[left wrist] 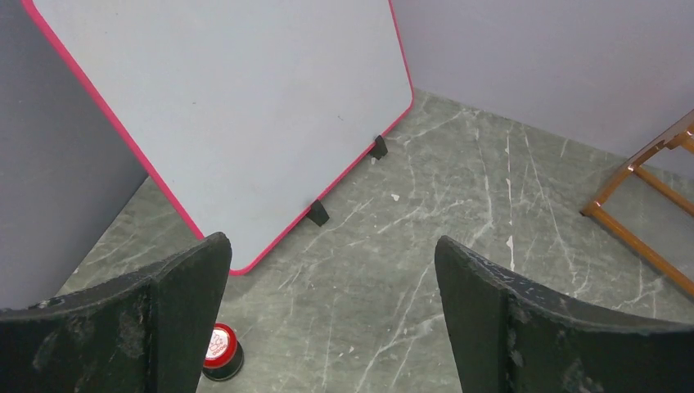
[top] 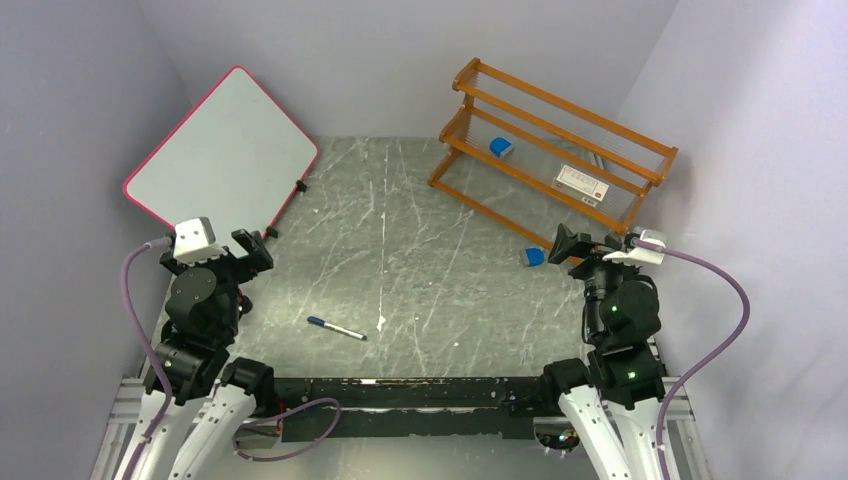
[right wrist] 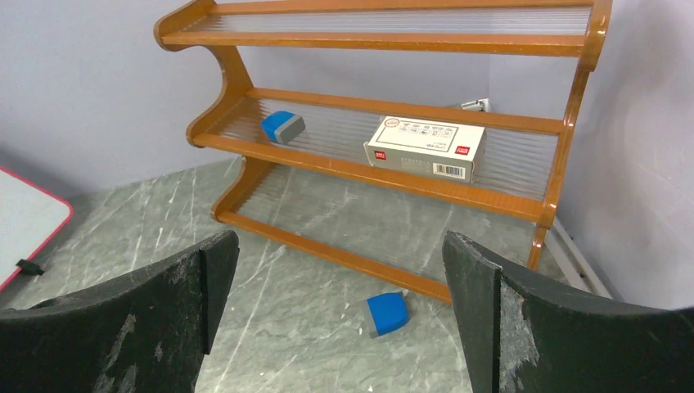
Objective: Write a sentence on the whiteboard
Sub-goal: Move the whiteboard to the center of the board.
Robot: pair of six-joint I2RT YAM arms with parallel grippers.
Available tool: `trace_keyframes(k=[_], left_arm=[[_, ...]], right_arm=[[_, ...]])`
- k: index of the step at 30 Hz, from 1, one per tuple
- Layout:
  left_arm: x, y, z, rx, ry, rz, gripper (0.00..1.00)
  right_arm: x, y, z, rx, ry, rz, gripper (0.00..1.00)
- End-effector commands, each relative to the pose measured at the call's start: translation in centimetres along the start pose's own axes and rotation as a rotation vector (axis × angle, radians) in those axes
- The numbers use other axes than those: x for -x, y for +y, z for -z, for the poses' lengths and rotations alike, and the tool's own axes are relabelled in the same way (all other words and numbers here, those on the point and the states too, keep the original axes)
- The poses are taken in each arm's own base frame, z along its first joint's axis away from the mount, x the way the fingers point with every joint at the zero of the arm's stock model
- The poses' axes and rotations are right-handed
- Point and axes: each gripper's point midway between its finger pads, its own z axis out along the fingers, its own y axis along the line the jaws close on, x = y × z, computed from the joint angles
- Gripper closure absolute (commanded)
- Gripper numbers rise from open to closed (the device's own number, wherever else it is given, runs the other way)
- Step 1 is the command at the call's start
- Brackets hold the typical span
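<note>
The whiteboard's near black foot (top: 271, 232) (left wrist: 317, 214) juts from the whiteboard's rim, below and outward of my left gripper. So the gripper lowers outward onto the foot next, turning toward the whiteboard.
The whiteboard (top: 225, 150) leans against the left wall at the back left, with a pink-red rim and black feet. Its face is blank; no sentence shows on it. It fills the upper left of the left wrist view (left wrist: 245, 106), and a corner shows in the right wrist view (right wrist: 20, 221). A blue-capped marker (top: 335, 328) lies on the table between the arms. My left gripper (top: 255, 250) is open and empty near the board's lower corner (left wrist: 331, 270). My right gripper (top: 570, 243) is open and empty (right wrist: 340, 270), facing the shelf.
A wooden shelf rack (top: 560, 150) stands at the back right with a blue eraser (right wrist: 282, 126) and a white box (right wrist: 425, 147) on it. Another blue eraser (right wrist: 385, 313) lies on the table before it. A small red-topped black disc (left wrist: 221, 350) sits by the board.
</note>
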Motion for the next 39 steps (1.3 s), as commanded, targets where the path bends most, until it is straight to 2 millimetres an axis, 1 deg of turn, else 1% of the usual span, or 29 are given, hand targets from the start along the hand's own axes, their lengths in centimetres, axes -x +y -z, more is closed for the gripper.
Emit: trace_keyframes(k=[1,15,18,21,24,28,31,39], left_arm=[[-0.3,-0.1,-0.2,-0.003,0.006,-0.017,0.02],[-0.8,0.0,-0.7,0.030,0.039,-0.009,0.02],[-1.4,0.3,-1.1,0.071,0.063,0.000,0.02],[-2.5,0.9,-1.9,0.159,0.111,0.043,0.04],[-4.5,0.9,-3.3,0.245,0.193,0.060,0.05],[-7.0,-0.1,-5.7,0.308,0.277,0.065,0.05],[-8.3,-0.7,-7.7,0.363,0.304,0.071,0.05],[-12.8,-1.6,-12.7,0.501,0.351,0.108,0.07]], right_arm=[[0.1,0.0,0.2,0.005,-0.011,0.003,0.00],[0.0,0.2,0.4,0.026,-0.023,-0.007,0.00],[0.3,0.2,0.7,0.033,-0.039,-0.012,0.00],[0.4,0.0,0.9,0.027,-0.053,-0.012,0.00],[0.6,-0.2,1.2,0.019,-0.067,-0.018,0.00],[0.7,-0.1,1.4,0.028,-0.074,-0.020,0.00],[0.7,0.1,1.6,0.038,-0.079,-0.022,0.00],[0.6,0.8,1.7,0.077,-0.080,-0.022,0.00]])
